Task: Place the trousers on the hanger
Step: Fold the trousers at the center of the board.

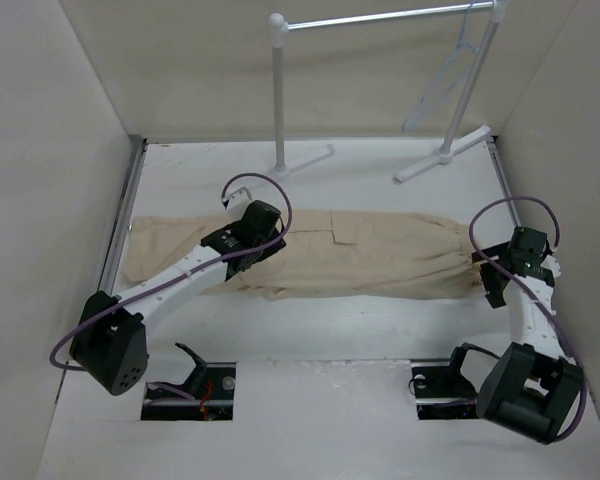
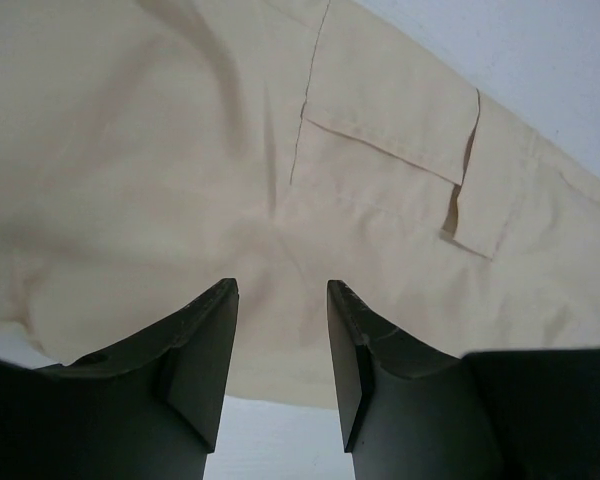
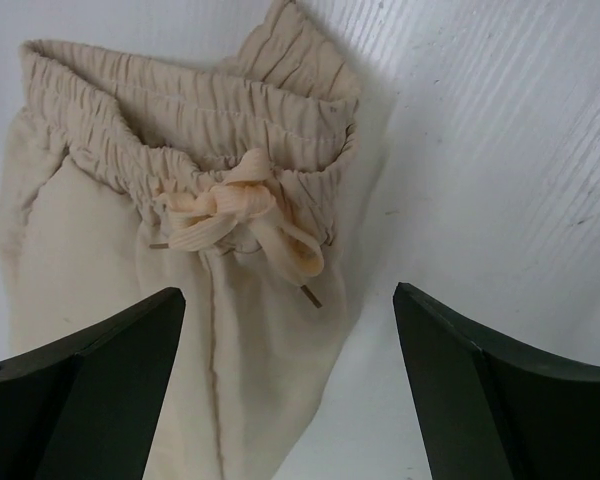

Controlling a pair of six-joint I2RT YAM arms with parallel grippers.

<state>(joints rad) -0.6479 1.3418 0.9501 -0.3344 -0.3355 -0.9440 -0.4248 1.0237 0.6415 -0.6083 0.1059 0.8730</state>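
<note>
Down onto the waistband beside the drawstring bow I will ease my right gripper, because its fingers stand wide open and that gathered cloth lies just ahead of them.
The beige trousers [image 1: 360, 250] lie flat across the table, legs to the left and gathered waistband to the right. My left gripper [image 1: 252, 238] is low over their middle. In the left wrist view it [image 2: 280, 300] is open over the cloth [image 2: 180, 180] near its edge, with a pocket flap [image 2: 460, 190] ahead. My right gripper [image 1: 491, 279] is at the waistband end. In the right wrist view it [image 3: 290, 300] is wide open and empty, with the waistband and drawstring bow [image 3: 235, 205] just ahead. The thin pale hanger [image 1: 450, 68] hangs from the rack at the far right.
A white clothes rack with a metal bar [image 1: 380, 18] and two posts [image 1: 277, 90] stands at the back of the table, its feet [image 1: 445, 155] beyond the trousers. Walls enclose the table on the left, right and back.
</note>
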